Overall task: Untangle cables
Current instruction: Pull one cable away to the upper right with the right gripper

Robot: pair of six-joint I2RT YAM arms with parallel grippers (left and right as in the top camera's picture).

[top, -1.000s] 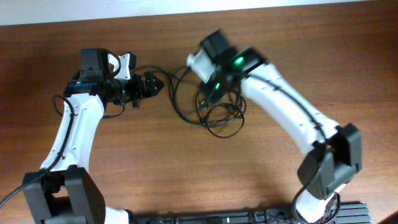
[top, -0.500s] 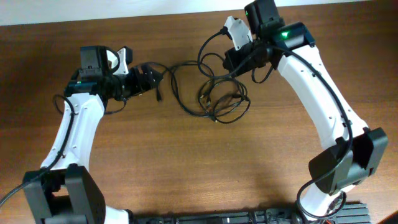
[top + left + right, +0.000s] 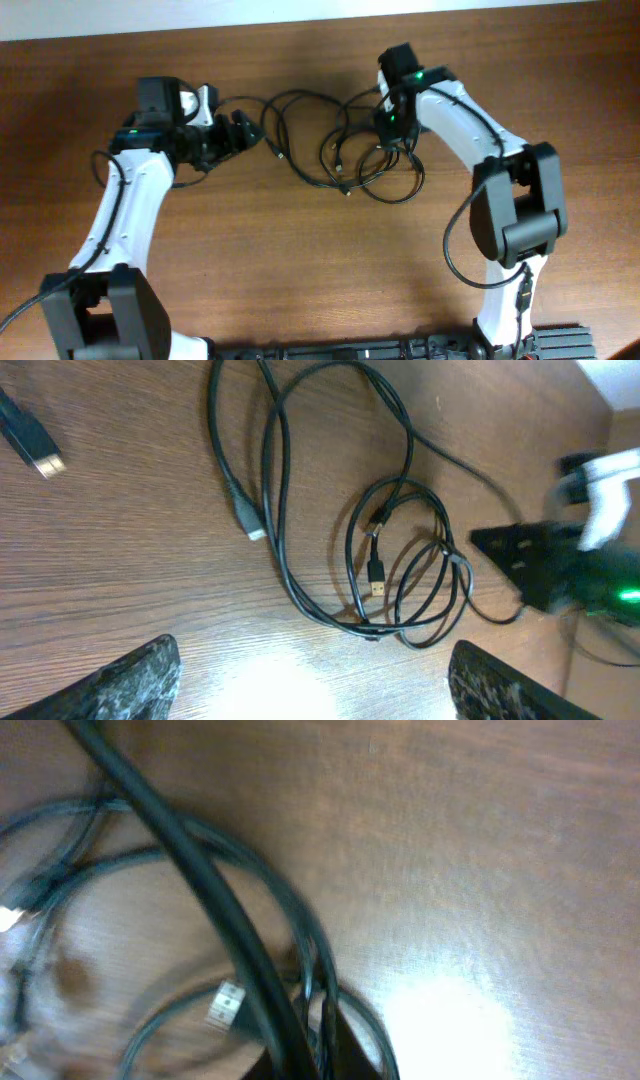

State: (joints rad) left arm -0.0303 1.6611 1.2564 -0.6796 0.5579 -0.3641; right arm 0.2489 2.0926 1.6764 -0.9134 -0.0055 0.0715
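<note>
I will next move my right gripper to the right in the overhead view and let go of the black cable on bare wood near the table's far edge point(image 3: 604, 72), away from the tangle.
The cables point(image 3: 345, 150) are thin black cords lying tangled in overlapping loops on the wooden table point(image 3: 300, 260), between the two arms. In the left wrist view the loops point(image 3: 400, 560) show several plug ends, one of them a USB plug point(image 3: 376, 581). My left gripper point(image 3: 248, 130) is open and empty, just left of the tangle, with its fingers wide apart point(image 3: 312, 656) over bare wood. My right gripper point(image 3: 390, 128) is at the tangle's right side. In the blurred right wrist view its jaws point(image 3: 322, 1050) look closed on cable strands point(image 3: 250, 980).
A loose plug end point(image 3: 281, 156) lies near my left gripper's tip. Another plug point(image 3: 35, 445) lies apart at the upper left of the left wrist view. The table's far edge point(image 3: 300, 20) runs along the top.
My right arm swung up and to the right, then came back down to the tangle, and the cable loops shifted right and spread. My left gripper barely moved.
</note>
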